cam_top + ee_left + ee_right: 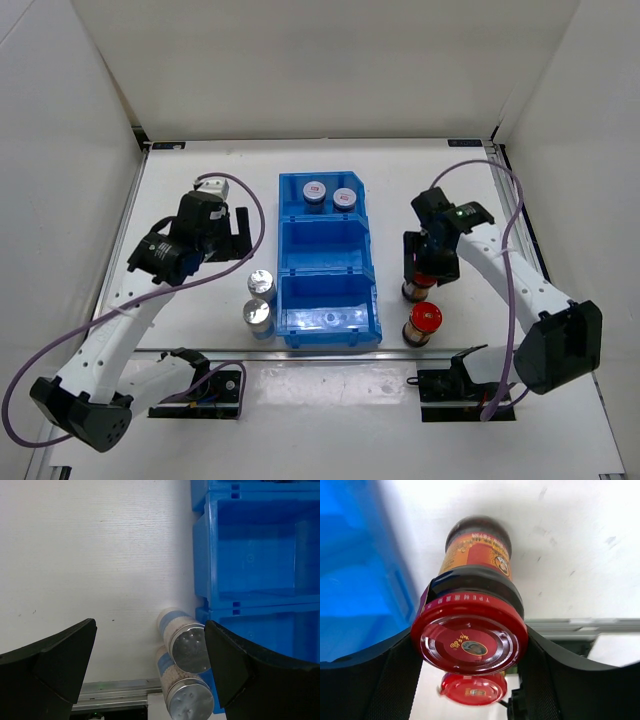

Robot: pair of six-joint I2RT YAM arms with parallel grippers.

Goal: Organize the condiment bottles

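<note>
I will next lift the red-capped jar outward over the near side of the blue bin with my right gripper. Then I will lower it into the bin's middle section, which is empty and can take it.
Two silver-capped jars (261,283) (257,315) stand on the table just left of the blue bin (328,258). In the left wrist view they show as a nearer one (190,700) and a farther one (189,647). My left gripper (236,231) (150,645) is open and empty, above the table beyond them. Two jars with grey-white caps (314,192) (345,198) sit in the bin's far compartment. My right gripper (428,265) (470,642) is shut on a red-capped jar (418,286) (470,637) right of the bin. The second red-capped jar (424,320) (472,689) stands just in front of it.
The bin's middle compartment (327,245) and near compartment (330,312) hold no jars. The bin's wall (355,570) is close on the held jar's left. A metal rail (300,358) crosses the table's near edge. White walls enclose the table.
</note>
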